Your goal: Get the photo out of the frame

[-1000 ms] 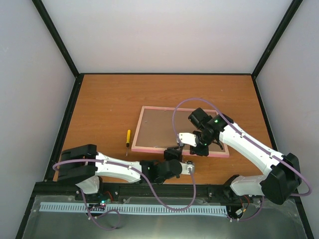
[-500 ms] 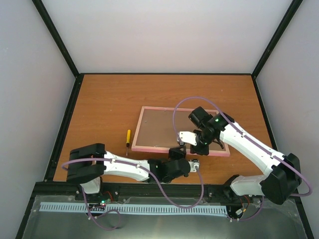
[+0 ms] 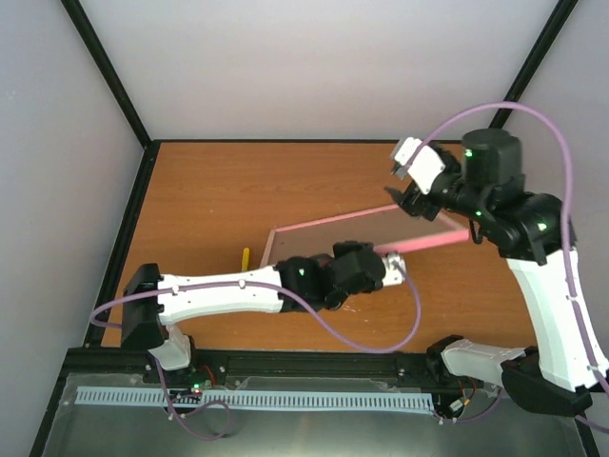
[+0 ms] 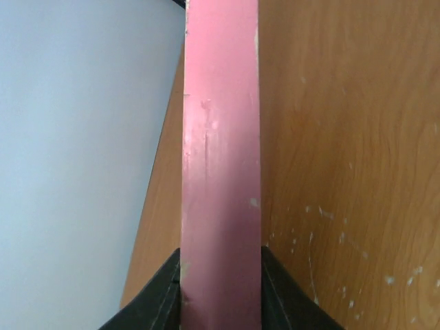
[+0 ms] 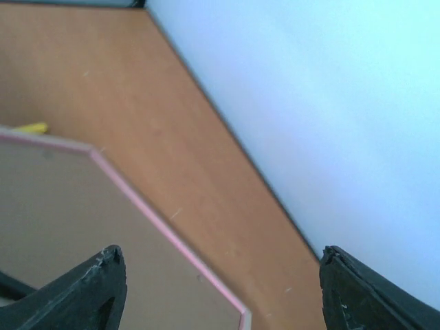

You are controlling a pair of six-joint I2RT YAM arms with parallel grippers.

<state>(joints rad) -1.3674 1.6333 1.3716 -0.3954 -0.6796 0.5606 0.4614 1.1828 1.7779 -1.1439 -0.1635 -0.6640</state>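
Next, my left gripper raises the frame (image 3: 433, 239), turns it over, lowers it flat onto the wooden tabletop and releases the frame's pink edge, since its brown back faces up.
The frame (image 3: 433, 239), thin and pink-edged, is tilted with its right side lifted off the table and its left end low. Its brown back (image 3: 352, 230) faces up, so the photo is hidden. My left gripper (image 3: 388, 261) is shut on the raised near edge. In the left wrist view the pink edge (image 4: 221, 137) runs up between the black fingers (image 4: 161, 295) of the left gripper (image 4: 221, 278). My right gripper (image 3: 411, 195) hangs wide open above the far right corner, touching nothing. In the right wrist view, the right gripper (image 5: 223, 289) is above the frame's corner (image 5: 242, 316) and brown back (image 5: 69, 227).
A yellow screwdriver (image 3: 245, 262) lies on the wooden table (image 3: 209, 200) left of the frame; its handle shows as a yellow bit (image 5: 31, 128) in the right wrist view. Pale walls with black posts close in the table on three sides.
The frame lay flat; now its right side is raised in the left gripper, whose arm has stretched forward. The right gripper has opened, let go and risen to the far right.
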